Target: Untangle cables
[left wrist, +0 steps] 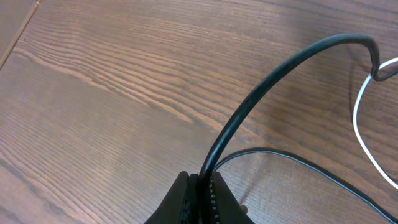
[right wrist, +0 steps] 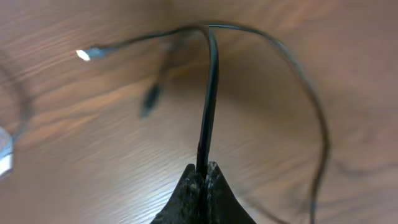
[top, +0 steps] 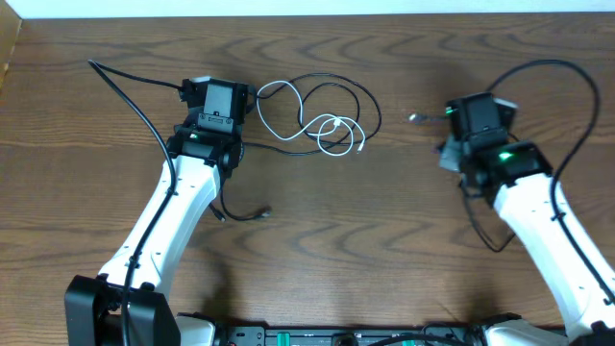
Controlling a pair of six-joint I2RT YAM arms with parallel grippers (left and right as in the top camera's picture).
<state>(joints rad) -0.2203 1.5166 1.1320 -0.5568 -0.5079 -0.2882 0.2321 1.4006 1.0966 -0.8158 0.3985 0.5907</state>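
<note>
My right gripper lowers away from the tangle toward the right in the overhead view next, where bare tabletop lies below it, and releases the black cable.
The cables lie in a loose tangle at the table's middle: a white cable (top: 322,127) looped through a thin black cable (top: 332,85). My left gripper (top: 219,99) stands at the tangle's left edge. In the left wrist view it (left wrist: 202,182) is shut on a black cable (left wrist: 280,78) that arcs up and right toward the white cable (left wrist: 359,115). My right gripper (top: 473,117) is off to the right, apart from the tangle. In its wrist view it (right wrist: 204,169) is shut on another black cable (right wrist: 211,93) lifted off the table, whose shiny plug end (right wrist: 83,54) hangs left.
A loose black cord end with a small plug (top: 252,214) lies beside the left arm. Thicker arm wires run at the far left (top: 125,91) and loop over the right arm (top: 567,72). The table's far edge (top: 307,13) is close behind.
</note>
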